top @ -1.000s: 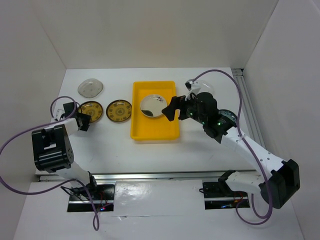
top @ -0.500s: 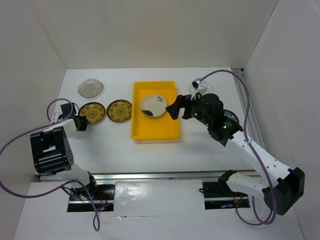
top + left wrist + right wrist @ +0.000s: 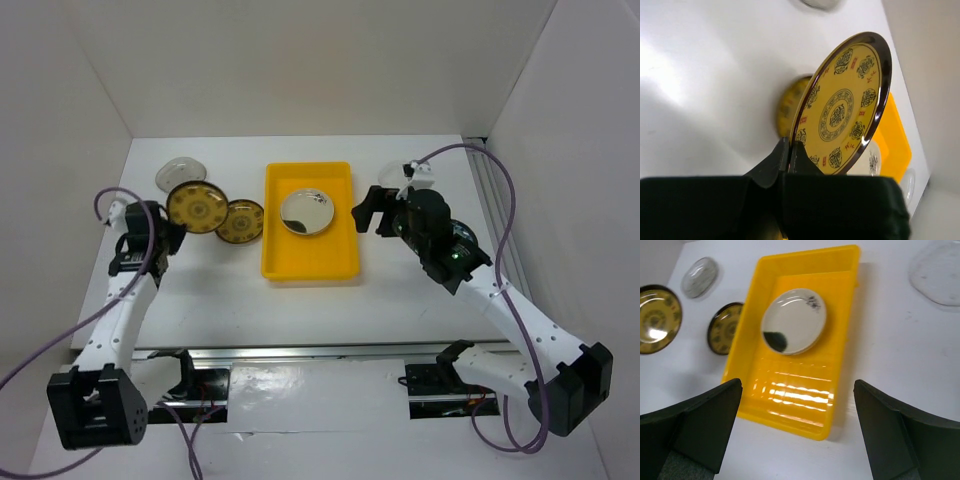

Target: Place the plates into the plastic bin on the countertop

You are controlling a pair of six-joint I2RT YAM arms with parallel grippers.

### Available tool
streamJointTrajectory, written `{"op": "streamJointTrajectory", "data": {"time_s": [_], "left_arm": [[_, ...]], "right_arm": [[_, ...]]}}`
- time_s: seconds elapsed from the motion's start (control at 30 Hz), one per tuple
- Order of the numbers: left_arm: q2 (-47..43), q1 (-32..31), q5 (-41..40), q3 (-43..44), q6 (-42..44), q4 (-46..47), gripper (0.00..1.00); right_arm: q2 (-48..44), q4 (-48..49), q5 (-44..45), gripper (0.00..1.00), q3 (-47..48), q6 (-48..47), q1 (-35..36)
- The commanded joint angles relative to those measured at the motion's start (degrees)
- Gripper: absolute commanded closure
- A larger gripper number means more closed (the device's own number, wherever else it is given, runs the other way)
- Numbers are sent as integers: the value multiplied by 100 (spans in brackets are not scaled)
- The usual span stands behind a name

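My left gripper next needs to move over the bin's cream plate point(image 3: 307, 212) point(image 3: 868, 160), which is below, to its right in the top view, and down to release the patterned plate's rim.
My left gripper point(image 3: 166, 232) is shut on the rim of a yellow-and-brown patterned plate point(image 3: 195, 205) and holds it tilted above the white countertop; in the left wrist view the gripper point(image 3: 790, 146) pinches the plate point(image 3: 845, 107) at its lower edge. A second patterned plate point(image 3: 241, 221) lies flat beside it. A clear glass plate point(image 3: 173, 171) lies behind, partly covered. The yellow plastic bin point(image 3: 311, 268) holds one cream plate with a dark patch point(image 3: 306, 211). My right gripper point(image 3: 366, 211) is open and empty, just right of the bin; in its wrist view point(image 3: 797, 390) it looks down on the bin point(image 3: 747, 335) and the cream plate point(image 3: 793, 321).
Another clear glass plate point(image 3: 938, 269) lies right of the bin, behind my right gripper. White walls bound the countertop on the left, back and right. A purple cable point(image 3: 495, 200) loops above my right arm.
My left gripper has lifted the patterned plate off the countertop and carried it up and to the right. My right gripper has drawn back from the bin to the right.
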Motion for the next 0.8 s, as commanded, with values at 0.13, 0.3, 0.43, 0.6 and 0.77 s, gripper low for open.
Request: {"op": "streamJointTrajectory", "data": {"time_s": [0.13,0.3,0.43,0.6,0.77], "left_arm": [[1785,-1837,807,1781,1318,867,100],[3051,-2549,808,2958,1697,789,100],[3957,-2681,861,3514,1750,648,100],[4861,-2839,1046,3892,1802,499,100],[5311,-2840,958,4209,1609,208,87]], "right_arm": [[-272,-349,1292,0,-1109,1214,-927],[-887,-320,957,0,-2137,1531,-1930],[-1800,-916,1456,0,-2718,2259,-2414],[-3566,-1595,2536,0,-3194,3079,-2520],[-2990,-1842,2478,0,-2870,3131,-2643]]}}
